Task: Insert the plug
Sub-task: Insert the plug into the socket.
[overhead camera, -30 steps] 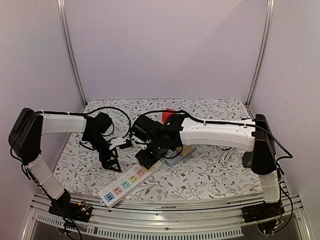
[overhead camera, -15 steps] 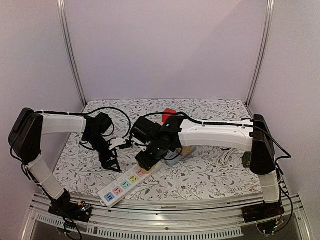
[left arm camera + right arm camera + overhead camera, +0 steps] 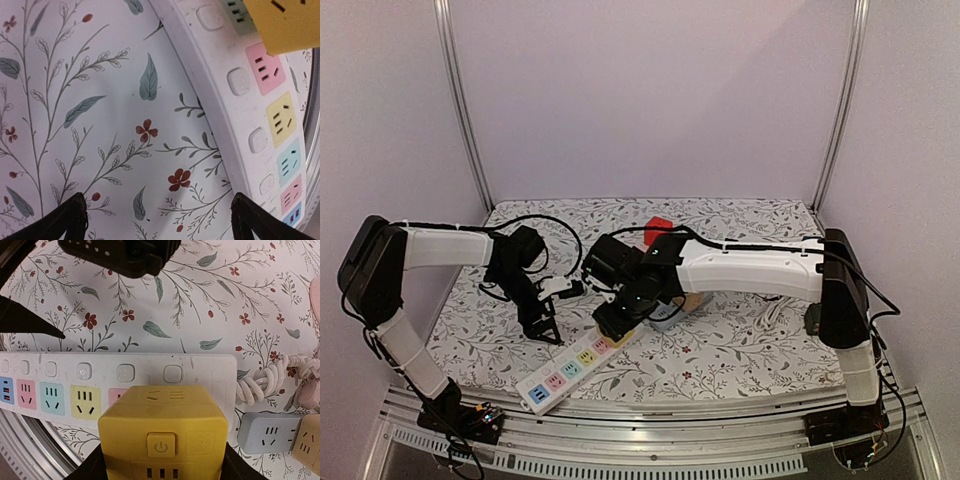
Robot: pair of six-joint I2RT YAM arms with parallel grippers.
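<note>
The plug still hangs above the power strip [image 3: 560,372], so my right gripper should lower it into the green end socket next.
The plug [image 3: 162,440] is a yellow cube with a power button, and my right gripper [image 3: 162,467] is shut on it, one finger on each side. It hangs just above the right end of the white power strip [image 3: 100,372], covering part of a pink socket. In the left wrist view its corner [image 3: 285,22] shows over the strip [image 3: 220,95]. My left gripper [image 3: 157,220] is open above the flowered table, just left of the strip. From above, the right gripper [image 3: 617,322] hides the plug, and the left gripper [image 3: 542,328] stands beside the strip [image 3: 560,372].
A grey cube adapter [image 3: 265,432] and a tan one [image 3: 307,442] lie right of the strip, beside its coiled white cord [image 3: 260,382]. A red object [image 3: 658,226] sits at the back. The table's front rail [image 3: 640,410] runs close to the strip's near end.
The right arm has come down slightly with the plug. The left arm has stayed put.
</note>
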